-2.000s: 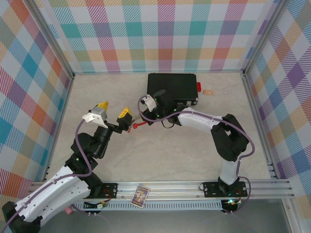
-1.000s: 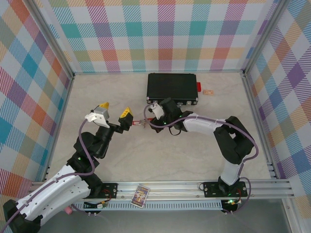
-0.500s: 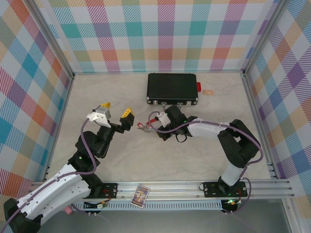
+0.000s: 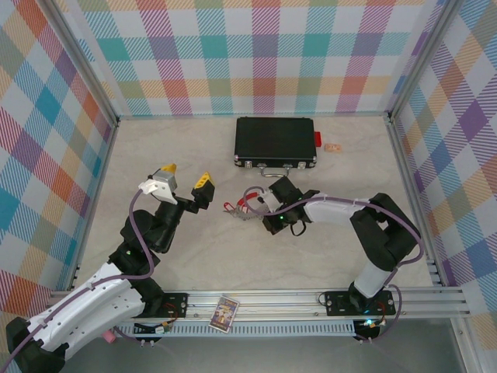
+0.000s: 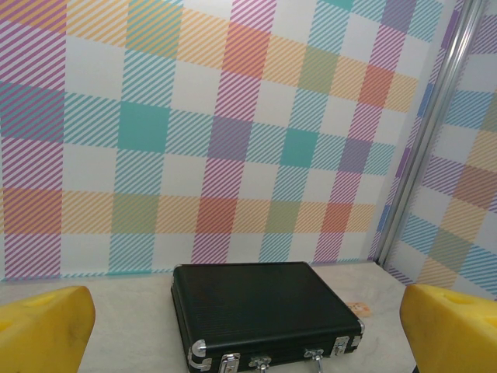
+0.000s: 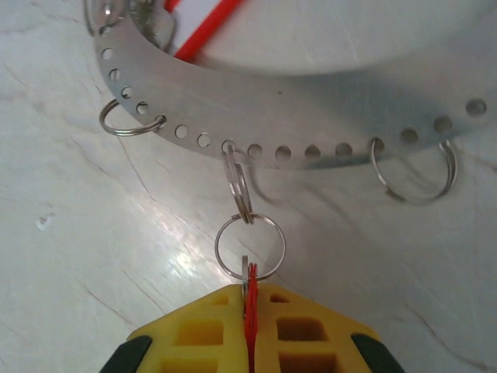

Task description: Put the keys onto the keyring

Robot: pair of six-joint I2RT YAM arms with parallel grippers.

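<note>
My right gripper is about to ease away from the keyring [image 4: 237, 208] and let go of the key on the bare tabletop beside it, as rings already join them.
In the right wrist view my right gripper [image 6: 250, 294] is shut on a key [image 6: 251, 311], its thin red tag and silver part pinched between the yellow fingers [image 6: 202, 334]. A small split ring [image 6: 250, 245] runs from the key through a second ring [image 6: 238, 185] into a hole of the keyring [image 6: 295, 116], a curved silver band lying on the table with a red tube [image 6: 203, 29] behind it. From above, the keyring [image 4: 237, 208] [image 4: 253, 205] lies left of the right gripper. My left gripper [image 4: 185, 177] hangs open and empty to the left of it.
A shut black case [image 4: 276, 141] lies at the back, also seen between the left fingers [image 5: 264, 307]. A red block [image 4: 318, 139] and a small orange piece [image 4: 334, 148] sit right of it. Two more small rings [image 6: 130, 124] [image 6: 411, 172] hang on the band.
My right gripper has come away from the case toward the near side and down, bringing the keyring onto the table. The left arm has barely shifted.
</note>
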